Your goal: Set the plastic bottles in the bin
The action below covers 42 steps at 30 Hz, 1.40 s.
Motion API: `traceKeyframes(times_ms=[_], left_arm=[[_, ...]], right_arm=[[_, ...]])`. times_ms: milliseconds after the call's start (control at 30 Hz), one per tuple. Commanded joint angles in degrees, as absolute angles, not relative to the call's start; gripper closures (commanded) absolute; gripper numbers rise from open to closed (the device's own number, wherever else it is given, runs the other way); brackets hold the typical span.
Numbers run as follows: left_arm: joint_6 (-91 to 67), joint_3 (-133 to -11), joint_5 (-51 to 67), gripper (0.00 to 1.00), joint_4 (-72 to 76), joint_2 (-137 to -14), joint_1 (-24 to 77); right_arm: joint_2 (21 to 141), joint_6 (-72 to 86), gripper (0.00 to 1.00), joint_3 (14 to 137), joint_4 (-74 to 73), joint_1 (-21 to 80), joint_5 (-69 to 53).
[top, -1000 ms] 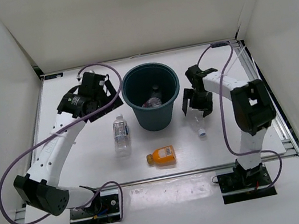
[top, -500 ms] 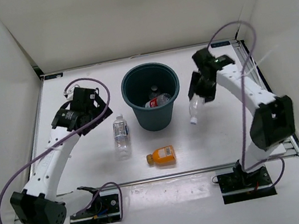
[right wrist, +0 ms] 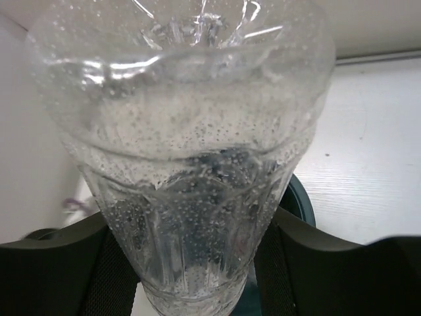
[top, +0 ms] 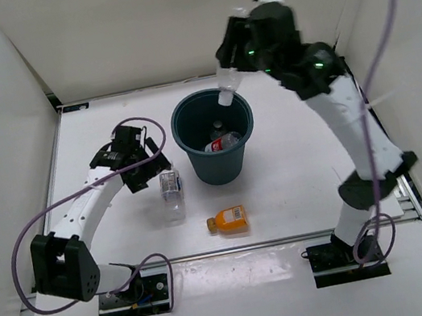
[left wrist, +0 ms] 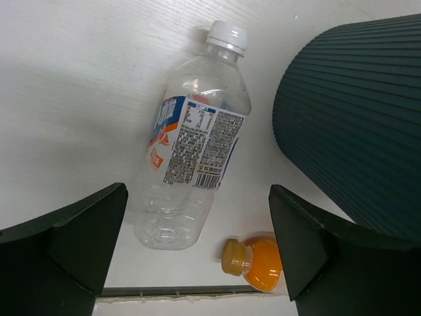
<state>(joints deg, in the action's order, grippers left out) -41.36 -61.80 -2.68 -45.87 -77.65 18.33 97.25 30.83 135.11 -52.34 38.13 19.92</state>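
Observation:
The left gripper will go down and to the right in the top view, onto the labelled middle of the clear bottle, because the bottle lies lengthwise between the robot's open fingers.
The dark teal bin [top: 214,129] stands mid-table and holds a red-labelled bottle [top: 222,141]. My right gripper [top: 237,62] is shut on a clear bottle [top: 227,87] and holds it cap down, high above the bin's far rim; the bottle [right wrist: 191,164] fills the right wrist view, with the bin rim [right wrist: 301,201] below it. My left gripper [top: 146,172] is open just left of a clear bottle with a pale cap [top: 170,190] lying on the table; that bottle [left wrist: 194,141] lies between my open fingers in the left wrist view. A squat orange bottle [top: 228,219] lies near the front edge and also shows in the left wrist view [left wrist: 255,261].
White walls enclose the table at the back and sides. The bin's ribbed wall [left wrist: 355,125] stands close on the right of the left gripper. The table's front edge [left wrist: 164,291] runs just beyond the orange bottle.
My right arm lifted the clear bottle from the table right of the bin up over the bin's far rim. My left gripper moved from the bin's left down beside the lying clear bottle.

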Motion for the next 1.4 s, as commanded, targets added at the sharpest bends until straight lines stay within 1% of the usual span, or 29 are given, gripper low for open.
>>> traceKeyframes(times_ms=[0, 33, 67, 100, 133, 167, 233, 400, 533, 700, 733, 800, 833, 867, 933, 967, 1000, 1033, 1067, 1133, 1167, 1200, 1233, 1267, 1333, 1367], left_arm=[[-39.38, -61.87, 0.70, 0.00, -42.45, -77.87, 18.11], [-39.38, -61.87, 1.23, 0.00, -41.93, -78.57, 18.11], [-39.38, -61.87, 1.23, 0.00, -41.92, -78.57, 18.11], [-38.85, -61.87, 1.93, 0.00, -41.40, -79.18, 18.11], [-38.85, -61.87, 1.93, 0.00, -41.40, -79.19, 18.11], [-38.85, -61.35, 1.93, 0.00, -40.70, -79.71, 18.11], [-38.85, -60.12, 2.55, 0.00, -39.29, -80.24, 18.63], [-38.85, -56.87, 3.95, 0.00, -36.83, -82.87, 19.77], [-35.87, -56.87, 4.48, 0.00, -34.55, -87.87, 22.05], [-34.10, -58.18, 2.03, 0.00, -34.54, -94.30, 23.91], [-34.10, -58.71, 2.02, 0.03, -34.54, -95.87, 24.43], [-34.10, -58.71, 1.41, 0.24, -34.54, -96.50, 24.43], [-34.10, -58.71, -0.07, 0.32, -34.54, -96.50, 24.43], [-34.62, -58.19, -0.87, 0.38, -35.06, -96.50, 24.43], [-36.20, -58.18, -3.85, 0.45, -36.98, -94.40, 24.43], [-36.91, -59.49, -5.52, 0.47, -38.39, -91.96, 24.43], [-38.48, -60.55, -7.28, 0.47, -39.97, -90.54, 24.43], [-39.11, -62.12, -10.60, 0.47, -41.90, -88.96, 24.43], [-39.72, -66.40, -12.37, 0.47, -45.84, -85.73, 24.43], [-40.86, -71.87, -15.72, 0.47, -49.11, -82.89, 24.43], [-40.87, -78.16, -18.52, 0.47, -50.61, -81.84, 24.43], [-40.87, -81.88, -19.59, 0.47, -53.32, -81.22, 24.43], [-40.87, -86.18, -20.82, 0.47, -55.44, -81.21, 24.43], [-40.87, -95.18, -22.92, 0.47, -57.55, -82.08, 24.43], [-40.87, -103.58, -24.43, 0.47, -61.85, -84.81, 24.43], [-40.87, -109.71, -25.65, 0.46, -61.87, -85.60, 24.43]], right_arm=[[105.80, 23.64, 0.53, 134.56, -50.80, 41.39, 28.48], [106.34, 24.16, 0.49, 134.56, -51.32, 41.40, 28.48], [106.35, 24.17, 0.43, 133.78, -51.33, 42.09, 29.35], [106.35, 24.17, 0.33, 132.64, -51.33, 42.62, 28.83], [105.83, 24.17, 0.20, 131.67, -52.02, 42.63, 28.22], [105.21, 24.17, 0.00, 130.53, -52.81, 43.41, 28.21], [102.32, 24.17, 0.00, 129.82, -52.82, 44.55, 31.71], [94.76, 23.03, 0.00, 129.29, -54.31, 44.56, 34.97], [89.75, 23.03, 0.00, 129.29, -57.47, 47.62, 35.77], [85.26, 24.16, 0.00, 128.76, -62.82, 50.10, 37.00], [84.56, 24.78, 0.00, 128.76, -63.54, 50.10, 37.00], [83.85, 24.79, 0.00, 127.62, -64.59, 50.10, 37.00], [83.15, 24.79, 0.00, 127.62, -64.60, 50.10, 37.00], [83.14, 25.31, 0.00, 126.92, -65.12, 50.10, 37.70], [81.92, 25.31, 0.00, 126.30, -65.13, 50.10, 37.71], [81.91, 25.31, 0.00, 125.52, -65.13, 50.10, 37.71], [81.22, 25.31, 0.00, 124.81, -65.13, 50.10, 38.23], [81.21, 25.83, 0.00, 124.80, -65.13, 50.10, 38.23], [81.21, 25.84, 0.00, 123.93, -65.13, 50.10, 38.23], [80.68, 26.98, 0.00, 122.79, -65.13, 50.10, 38.23], [80.16, 26.98, 0.00, 121.74, -65.13, 50.10, 38.23], [80.16, 27.77, 0.00, 121.21, -65.13, 50.10, 38.23], [80.16, 27.77, 0.00, 121.20, -65.13, 50.10, 38.23], [80.16, 28.30, 0.00, 120.42, -65.13, 50.10, 37.54], [80.16, 28.30, 0.00, 119.80, -65.13, 50.10, 37.53], [80.16, 28.82, 0.00, 119.79, -65.13, 50.10, 37.01]])
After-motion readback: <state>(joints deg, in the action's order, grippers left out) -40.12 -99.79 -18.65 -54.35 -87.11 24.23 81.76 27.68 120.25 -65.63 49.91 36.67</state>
